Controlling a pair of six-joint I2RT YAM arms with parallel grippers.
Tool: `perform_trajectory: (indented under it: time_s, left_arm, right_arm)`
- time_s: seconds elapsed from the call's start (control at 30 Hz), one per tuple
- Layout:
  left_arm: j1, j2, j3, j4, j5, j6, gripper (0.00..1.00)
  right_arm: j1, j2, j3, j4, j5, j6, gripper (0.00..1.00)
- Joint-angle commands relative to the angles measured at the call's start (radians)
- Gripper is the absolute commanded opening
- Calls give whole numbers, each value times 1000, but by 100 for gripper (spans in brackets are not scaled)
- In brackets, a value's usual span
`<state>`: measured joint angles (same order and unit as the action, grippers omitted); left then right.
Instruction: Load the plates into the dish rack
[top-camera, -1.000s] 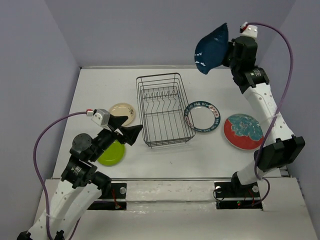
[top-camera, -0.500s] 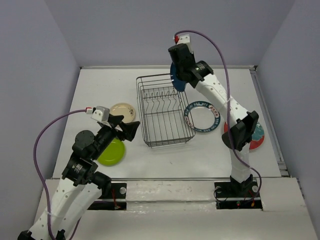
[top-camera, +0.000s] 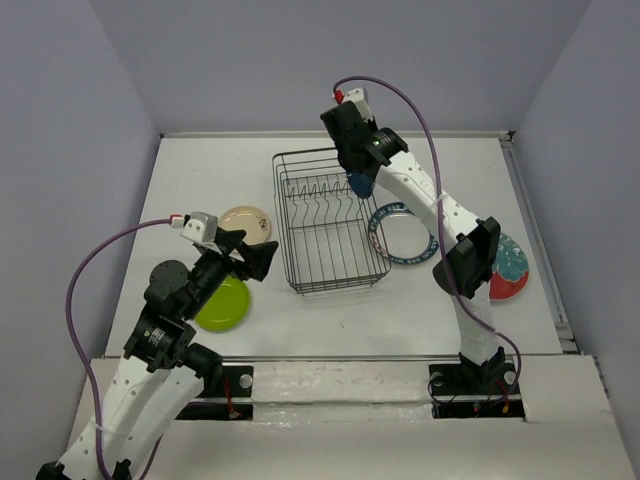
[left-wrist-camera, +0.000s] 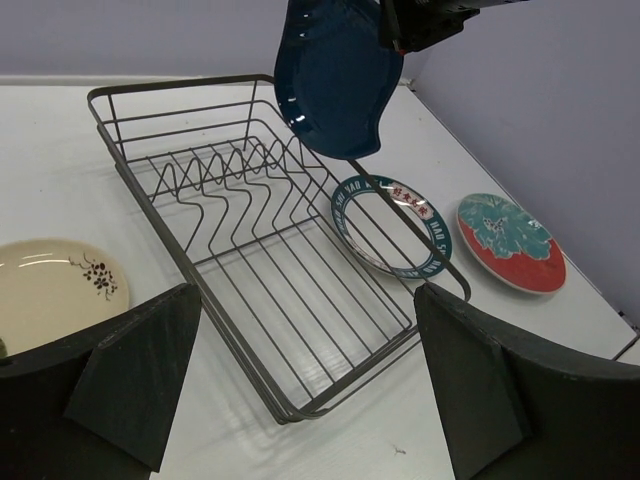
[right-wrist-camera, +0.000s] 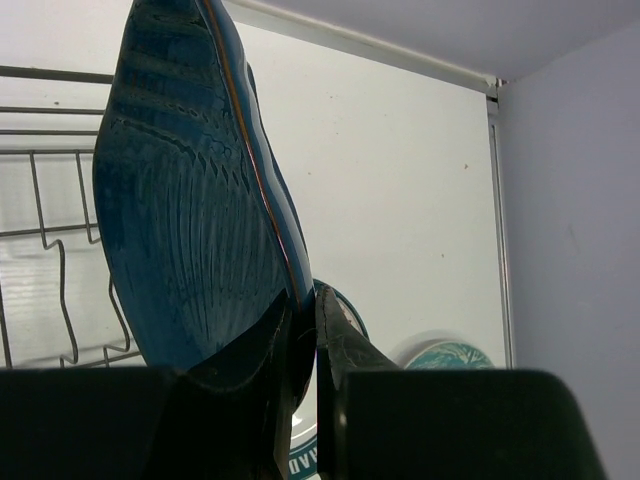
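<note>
The small dark blue plate hangs above the rack's side bar, so my right gripper shifts left in the top view next, then down toward the rack's wires.
My right gripper is shut on the rim of the small dark blue plate, holding it upright over the far right corner of the dish rack; the plate also shows in the left wrist view. My left gripper is open and empty, left of the rack's near end. The lime green plate lies under the left arm. The small cream plate lies left of the rack. The white plate with teal rim lies flat at the rack's right side. The red plate lies at far right, partly hidden by my right arm.
The rack's upright tines stand empty. Purple walls close the table on three sides. The right arm stretches over the teal-rimmed plate.
My right gripper swung the dark blue plate from high at the back right down and left to the rack's far right corner. The left arm barely moved.
</note>
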<state>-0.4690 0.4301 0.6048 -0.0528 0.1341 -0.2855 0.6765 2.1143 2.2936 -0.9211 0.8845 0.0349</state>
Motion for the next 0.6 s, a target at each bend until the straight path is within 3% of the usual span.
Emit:
perform_trajectory:
  time_s: [0.0,0.57]
  left_arm:
    - [4,10,44,31,4,11,99]
    - [4,9,39,41,32,8,99]
  right_arm:
    - [17,-19,41,30,100,33,7]
    - [47,105,101,-56,175,5,7]
